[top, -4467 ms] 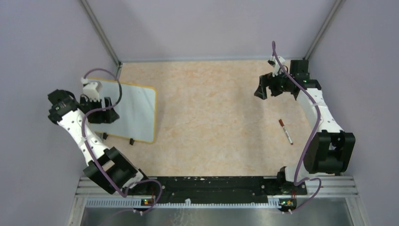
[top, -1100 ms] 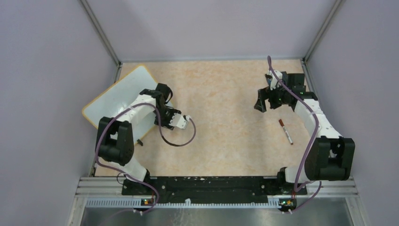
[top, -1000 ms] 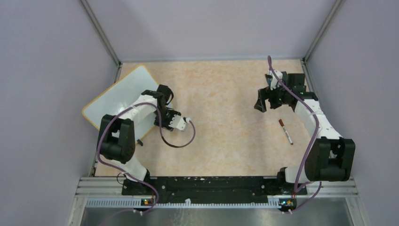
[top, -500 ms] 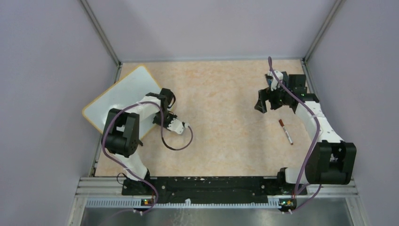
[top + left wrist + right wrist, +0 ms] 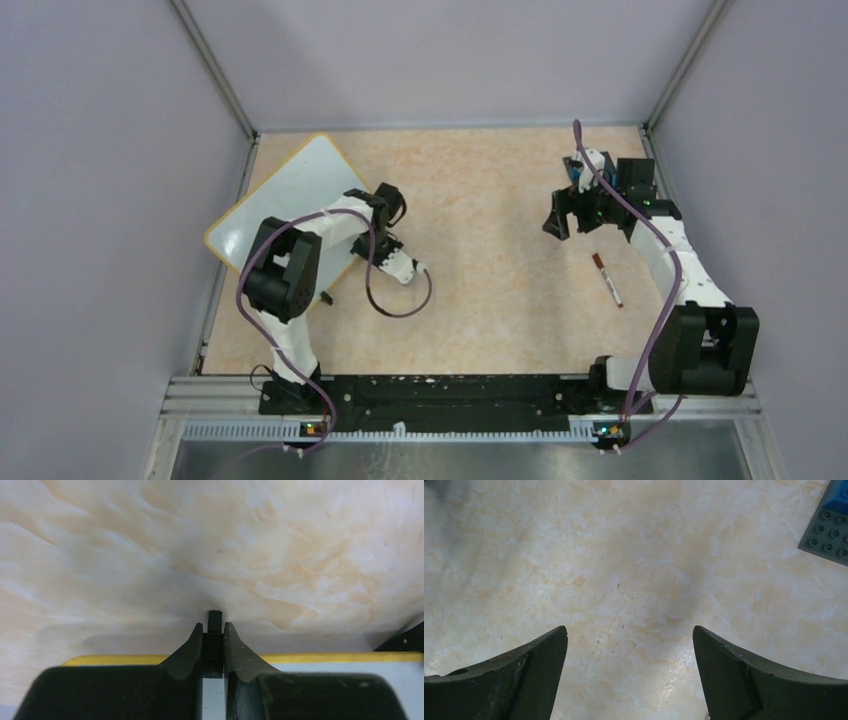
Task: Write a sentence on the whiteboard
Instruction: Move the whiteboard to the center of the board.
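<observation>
The tabletop is bare to the right in the top view, so next my left gripper needs to drag the whiteboard (image 5: 290,190) to that side, nearer the marker, and release the whiteboard's clip foot.
The whiteboard (image 5: 290,190) lies tilted at the table's left, white with a yellow rim (image 5: 325,657). No sentence shows on its visible face. My left gripper (image 5: 383,243) sits at the board's right edge. In the left wrist view this gripper (image 5: 214,630) is shut on one of the board's black clip feet (image 5: 215,616), which pokes out past the fingertips over the table. The other clip foot (image 5: 325,297) shows at the board's near edge. My right gripper (image 5: 558,215) hovers at the far right, and in its own view it (image 5: 630,630) is open over bare table.
A red-capped marker (image 5: 606,278) lies on the table at the right, near my right arm. A grey studded plate (image 5: 829,525) with a blue piece on it sits at the upper right corner of the right wrist view. Grey walls and metal posts close in the table on three sides.
The left jaws have closed on the clip foot, and the board has slid to the right with the left gripper. The right arm has stayed put.
</observation>
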{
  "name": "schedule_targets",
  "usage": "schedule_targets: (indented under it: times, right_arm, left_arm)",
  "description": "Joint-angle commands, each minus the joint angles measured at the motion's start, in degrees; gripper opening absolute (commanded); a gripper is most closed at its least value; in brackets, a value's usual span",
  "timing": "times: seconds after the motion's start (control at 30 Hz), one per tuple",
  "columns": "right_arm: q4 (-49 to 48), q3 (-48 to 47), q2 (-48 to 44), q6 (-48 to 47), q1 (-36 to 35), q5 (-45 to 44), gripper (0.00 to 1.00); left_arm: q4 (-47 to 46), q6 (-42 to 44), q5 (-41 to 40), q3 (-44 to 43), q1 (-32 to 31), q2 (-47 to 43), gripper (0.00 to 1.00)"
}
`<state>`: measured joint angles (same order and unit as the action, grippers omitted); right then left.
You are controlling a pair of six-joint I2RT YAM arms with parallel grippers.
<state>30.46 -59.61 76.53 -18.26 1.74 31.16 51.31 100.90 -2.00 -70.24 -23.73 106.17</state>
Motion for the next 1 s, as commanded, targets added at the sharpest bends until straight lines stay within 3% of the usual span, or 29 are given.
schedule_targets:
  times: [0.0,0.53,0.97]
  right_arm:
    - [-0.77,0.20,-2.00,-1.18,1.34,1.84,0.92]
    - [0.60,-0.58,-3.81,-1.14,7.23,5.49,0.92]
    - [0.55,-0.06,-6.89,-0.50,12.18,8.04,0.91]
  left_arm:
    - [-1.56,-0.92,4.28,-6.23,-5.11,2.46,0.00]
    - [4.65,-9.85,5.72,-25.96,-25.88,15.75,0.00]
    - [2.54,-13.84,4.43,-38.64,-34.99,23.35,0.02]
